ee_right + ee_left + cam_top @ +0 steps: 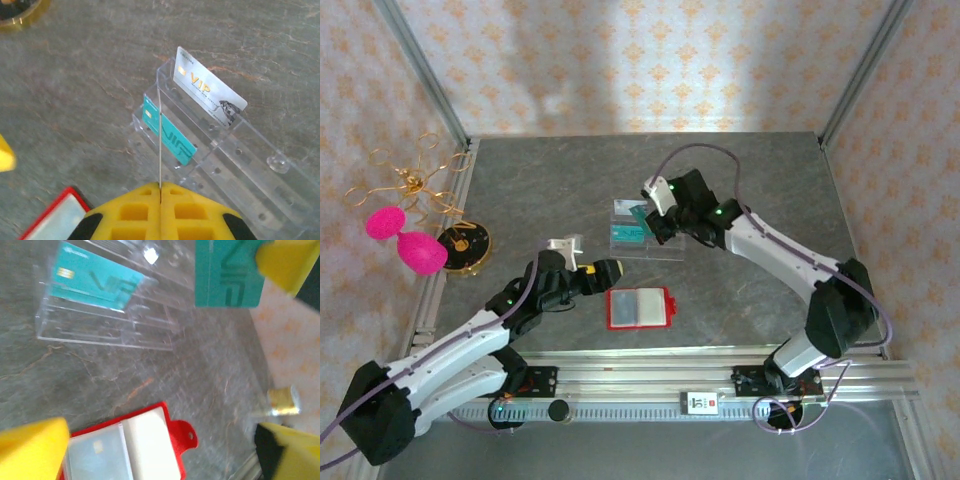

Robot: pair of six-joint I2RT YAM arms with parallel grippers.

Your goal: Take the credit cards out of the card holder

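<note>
I will next turn my right gripper in line, move down and let go of the held card, because the slot with the standing teal card (628, 234) (169, 132) below it is crooked to the held card.
The red card holder (638, 308) lies open on the table, with a pale card (97, 456) in its clear sleeve. My left gripper (603, 272) hovers open just left of it, and its yellow fingers (31, 450) stand wide apart over the card holder (172, 437). My right gripper (160, 187) is shut on a teal card (227, 275), which the right wrist view shows edge-on (160, 145) above the clear slotted tray (655, 246). In the tray stand another teal card (170, 134) and a whitish-grey VIP card (207, 90).
A gold round stand (465, 245) with pink egg shapes (420, 252) and gold wire loops sits at the table's left edge. Metal frame posts rise at the back corners. A rail runs along the near edge (720, 380).
</note>
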